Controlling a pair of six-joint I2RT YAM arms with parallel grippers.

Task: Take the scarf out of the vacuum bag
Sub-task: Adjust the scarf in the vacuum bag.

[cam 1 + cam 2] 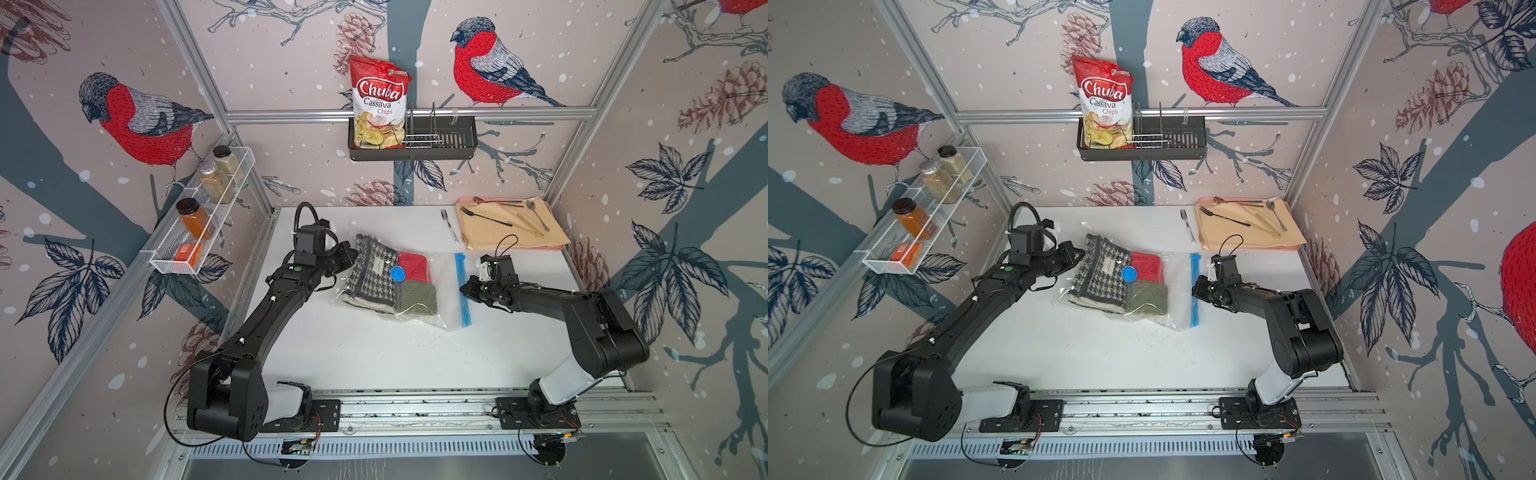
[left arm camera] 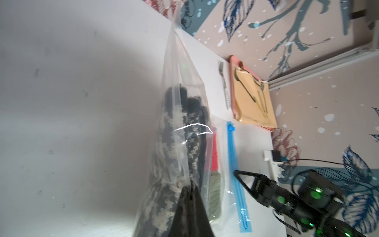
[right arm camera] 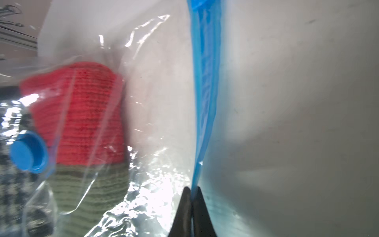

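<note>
The left gripper rises next, carries the bag's plastic up toward the light-blue zip strip (image 1: 460,267), then releases it. The scarf (image 1: 372,272) lies at the opposite end of the bag.
The clear vacuum bag (image 1: 444,291) lies across the middle of the white table in both top views. Inside it the black-and-white houndstooth scarf (image 1: 372,272) (image 1: 1100,274) is tilted up at the left end, beside a red knit piece (image 1: 413,266) and an olive-green one (image 1: 415,297). A round blue valve cap (image 1: 397,273) sits on top. My left gripper (image 1: 353,254) (image 2: 191,187) is shut on the bag's plastic at its left edge, just by the scarf (image 2: 184,147). My right gripper (image 1: 464,289) (image 3: 192,189) is shut on the light-blue zip strip (image 3: 205,86) at the right edge.
A loose fork (image 1: 449,226) lies behind the bag. A pink tray (image 1: 557,248) with a yellow cloth and cutlery fills the back right corner. A wall basket (image 1: 457,141) holds a chips bag, and a wire spice rack (image 1: 199,232) hangs on the left wall.
</note>
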